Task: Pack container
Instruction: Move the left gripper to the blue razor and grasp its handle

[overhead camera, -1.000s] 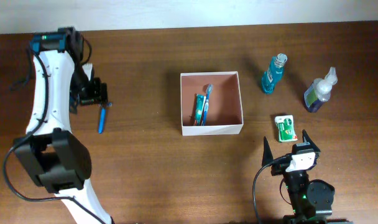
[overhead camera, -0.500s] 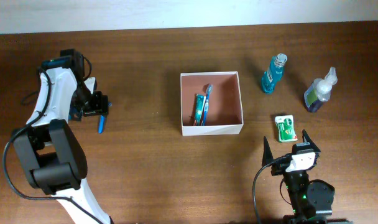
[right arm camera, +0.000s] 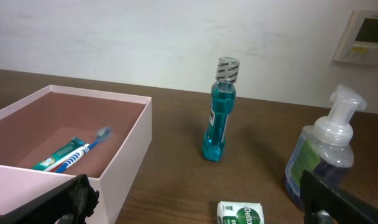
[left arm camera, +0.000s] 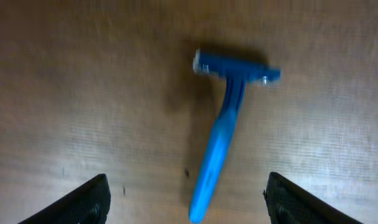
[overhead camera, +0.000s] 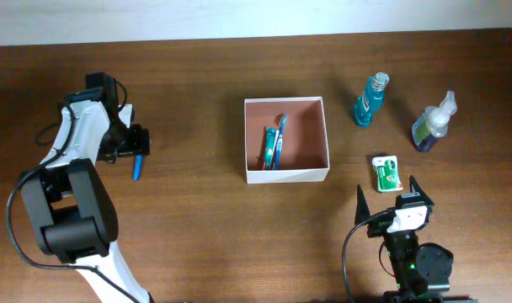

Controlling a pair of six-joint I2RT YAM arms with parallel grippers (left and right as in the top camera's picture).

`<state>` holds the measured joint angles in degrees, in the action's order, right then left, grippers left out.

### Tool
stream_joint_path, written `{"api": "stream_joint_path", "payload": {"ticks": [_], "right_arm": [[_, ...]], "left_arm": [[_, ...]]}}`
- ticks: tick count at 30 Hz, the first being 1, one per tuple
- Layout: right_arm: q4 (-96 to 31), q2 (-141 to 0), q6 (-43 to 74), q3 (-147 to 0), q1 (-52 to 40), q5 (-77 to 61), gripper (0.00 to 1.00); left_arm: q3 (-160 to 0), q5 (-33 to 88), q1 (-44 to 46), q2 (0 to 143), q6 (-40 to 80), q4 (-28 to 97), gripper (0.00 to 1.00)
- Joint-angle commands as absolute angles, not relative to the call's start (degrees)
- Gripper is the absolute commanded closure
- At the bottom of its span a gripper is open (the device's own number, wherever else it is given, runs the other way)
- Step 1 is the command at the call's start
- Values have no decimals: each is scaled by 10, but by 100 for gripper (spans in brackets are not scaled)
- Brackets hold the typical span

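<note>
The blue razor's handle (overhead camera: 137, 167) (left arm camera: 216, 150) lies below, slightly right in the overhead view, so next my left gripper should slide that way and lower open fingers astride it.
The container (overhead camera: 315, 174), a square white-walled box with a pinkish-brown floor, sits mid-table and holds a toothpaste tube (overhead camera: 269, 148) and a toothbrush (overhead camera: 280, 139); it also shows in the right wrist view (right arm camera: 130, 155). A blue razor (overhead camera: 138, 162) lies flat on the wood at the left. My left gripper (overhead camera: 137, 141) is open right above it; in the left wrist view the razor (left arm camera: 223, 134) lies between the spread fingers (left arm camera: 188, 202), untouched. My right gripper (overhead camera: 389, 195) is open and empty at the front right.
A teal mouthwash bottle (overhead camera: 370, 99) and a pump soap bottle (overhead camera: 431, 123) stand at the back right. A small green soap packet (overhead camera: 386, 172) lies just ahead of my right gripper. The same three show in the right wrist view.
My left arm has moved down and slightly right, bringing its open gripper over the razor's head. The razor and the right arm have not moved.
</note>
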<state>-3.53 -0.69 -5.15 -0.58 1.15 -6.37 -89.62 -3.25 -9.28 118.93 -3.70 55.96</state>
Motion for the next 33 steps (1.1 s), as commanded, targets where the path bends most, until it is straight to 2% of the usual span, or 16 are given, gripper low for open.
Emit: {"api": "stream_joint_path", "payload": {"ticks": [1, 8, 33], "right_arm": [[-39, -2, -56, -3, 15, -69, 2], [-39, -2, -56, -3, 15, -69, 2], [-39, -2, -56, -3, 15, -69, 2]], "left_arm": [[-880, -28, -90, 1184, -49, 541, 20], [-873, -28, -90, 1184, -48, 514, 25], [-868, -24, -62, 1219, -48, 487, 25]]}}
